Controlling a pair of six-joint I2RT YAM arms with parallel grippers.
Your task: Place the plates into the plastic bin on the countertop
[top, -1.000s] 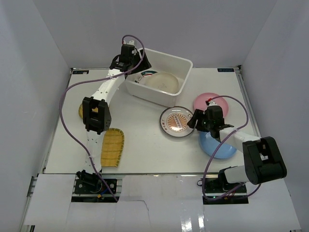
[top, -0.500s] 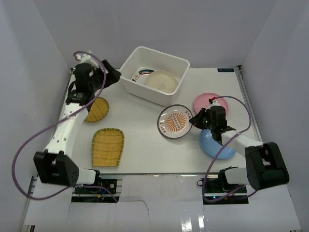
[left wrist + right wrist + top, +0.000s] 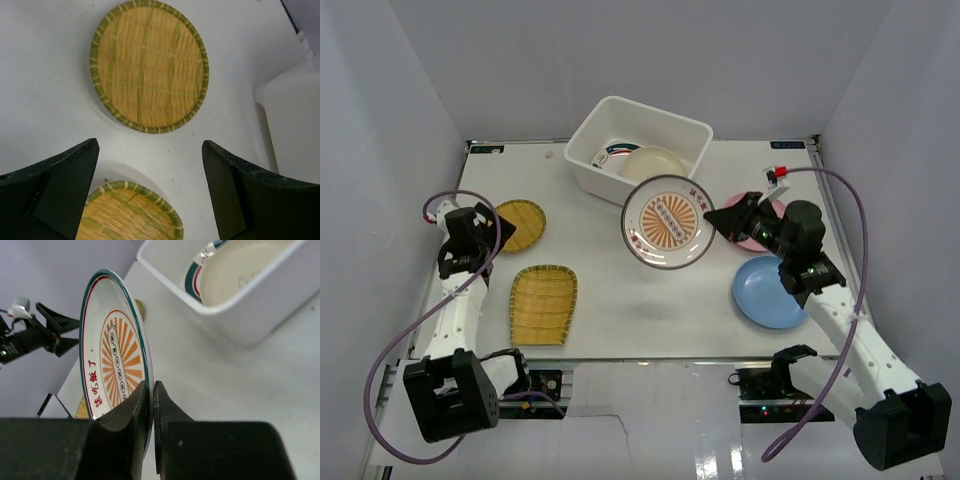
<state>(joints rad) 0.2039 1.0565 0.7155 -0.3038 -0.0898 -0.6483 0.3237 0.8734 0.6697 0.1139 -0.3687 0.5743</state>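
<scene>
The right gripper carries the orange-patterned plate (image 3: pixel 666 221) outward over the bin's near side next and releases it inside, since the cream plate (image 3: pixel 655 162) lies outward, beyond that side.
My right gripper (image 3: pixel 715 222) (image 3: pixel 150 387) is shut on the rim of the orange-patterned plate (image 3: pixel 666 221) (image 3: pixel 112 350). It holds the plate nearly flat, face up, above the countertop (image 3: pixel 620 300), just in front of the plastic bin (image 3: pixel 660 108) (image 3: pixel 260 310). A cream plate (image 3: pixel 655 162) (image 3: pixel 235 270) and a green-red-rimmed plate (image 3: pixel 613 155) (image 3: pixel 191 282) lie in the bin. My left gripper (image 3: pixel 480 238) (image 3: pixel 150 145) hangs open and empty at the left. It is at the left edge of the round woven plate (image 3: pixel 520 225) (image 3: pixel 149 65).
A pink plate (image 3: pixel 748 243) lies partly under my right arm, and a blue plate (image 3: pixel 770 292) lies nearer the front right. White walls close in the countertop on three sides. Purple cables loop off both arms.
My right gripper shut on the orange-patterned plate, lifted it off the countertop and moved it toward the bin. My left arm swung away from the bin to the left side, over the woven plates.
</scene>
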